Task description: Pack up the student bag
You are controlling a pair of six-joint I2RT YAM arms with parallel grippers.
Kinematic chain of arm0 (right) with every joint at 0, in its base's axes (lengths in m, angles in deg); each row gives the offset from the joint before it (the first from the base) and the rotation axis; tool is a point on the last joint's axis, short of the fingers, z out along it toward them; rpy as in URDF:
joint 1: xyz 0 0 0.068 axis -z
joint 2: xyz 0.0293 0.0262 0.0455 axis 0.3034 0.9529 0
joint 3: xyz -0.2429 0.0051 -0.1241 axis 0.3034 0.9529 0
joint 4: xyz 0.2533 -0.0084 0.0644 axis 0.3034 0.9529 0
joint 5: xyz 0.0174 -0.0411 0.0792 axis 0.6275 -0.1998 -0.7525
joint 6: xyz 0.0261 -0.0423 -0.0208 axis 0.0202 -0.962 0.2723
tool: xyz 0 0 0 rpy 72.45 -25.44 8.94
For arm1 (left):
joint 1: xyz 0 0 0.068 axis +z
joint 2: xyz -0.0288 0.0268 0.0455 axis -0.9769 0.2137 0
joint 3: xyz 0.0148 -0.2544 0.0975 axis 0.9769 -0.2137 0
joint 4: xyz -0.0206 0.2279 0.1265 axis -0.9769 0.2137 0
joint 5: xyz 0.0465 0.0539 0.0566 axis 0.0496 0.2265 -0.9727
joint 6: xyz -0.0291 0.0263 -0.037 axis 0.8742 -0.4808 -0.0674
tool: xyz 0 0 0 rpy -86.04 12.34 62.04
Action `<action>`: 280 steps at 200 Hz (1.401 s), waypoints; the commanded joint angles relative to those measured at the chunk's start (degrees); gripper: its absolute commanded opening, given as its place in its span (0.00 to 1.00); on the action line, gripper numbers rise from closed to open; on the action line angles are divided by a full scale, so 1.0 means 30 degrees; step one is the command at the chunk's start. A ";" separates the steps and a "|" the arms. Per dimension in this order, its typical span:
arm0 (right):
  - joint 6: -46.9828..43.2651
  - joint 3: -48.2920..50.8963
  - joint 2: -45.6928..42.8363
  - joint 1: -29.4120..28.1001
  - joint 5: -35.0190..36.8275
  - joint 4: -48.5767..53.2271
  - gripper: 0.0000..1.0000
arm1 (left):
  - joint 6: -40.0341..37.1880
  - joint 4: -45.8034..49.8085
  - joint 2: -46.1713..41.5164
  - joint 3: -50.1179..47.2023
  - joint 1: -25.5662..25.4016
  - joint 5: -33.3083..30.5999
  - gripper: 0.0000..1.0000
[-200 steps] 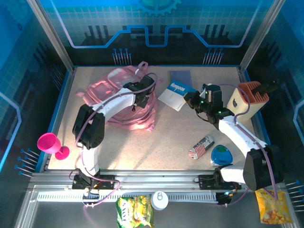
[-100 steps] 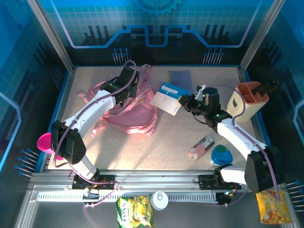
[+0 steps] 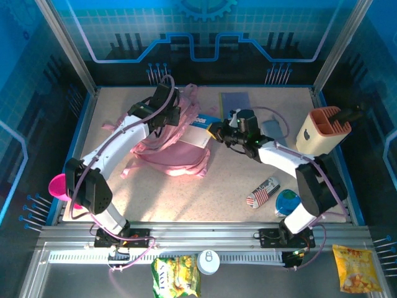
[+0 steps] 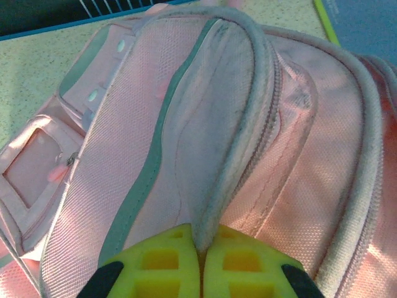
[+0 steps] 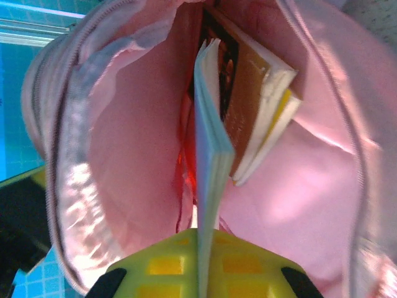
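The thin blue-and-white book's far end is already inside the open bag [image 3: 167,149], so my left gripper will pull the padded rim away from my right gripper and release it.
The pink student bag [image 3: 167,149] lies at the back left of the table, its mouth facing right. My left gripper [image 3: 170,115] is shut on the bag's padded rim [image 4: 226,155], holding the opening up. My right gripper [image 3: 217,131] is shut on a thin blue-and-white book [image 3: 200,127] whose far end sits inside the open bag [image 5: 124,155]. In the right wrist view the book [image 5: 211,155] stands on edge between the fingers, beside another brown-covered book [image 5: 254,105] lying inside the bag.
A dark blue notebook [image 3: 234,101] lies at the back. The beige-and-orange pen holder [image 3: 324,129] stands at the right. A flag-print pouch [image 3: 263,191] and a blue-green object [image 3: 288,202] lie near the front right. A magenta goblet [image 3: 62,188] sits at the left edge.
My right gripper has carried the book leftward from the table's middle into the bag's mouth. My left arm has kept its hold high on the bag's rim.
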 commanded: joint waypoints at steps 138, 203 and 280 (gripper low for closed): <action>0.4291 -0.8967 0.9861 -0.3133 0.4484 -0.0032 0.24 | 0.1209 -0.0167 -0.0468 0.2054 0.1161 0.3507 0.00; 0.4486 -0.5385 0.6513 -0.2083 0.2110 0.0132 0.68 | 0.0890 0.0095 -0.0700 0.1573 0.1716 0.2749 0.00; -0.3876 -0.2085 -0.0102 0.0537 0.6029 0.7184 0.82 | -0.0179 -0.0590 -0.3141 -0.3068 0.2486 0.2710 0.04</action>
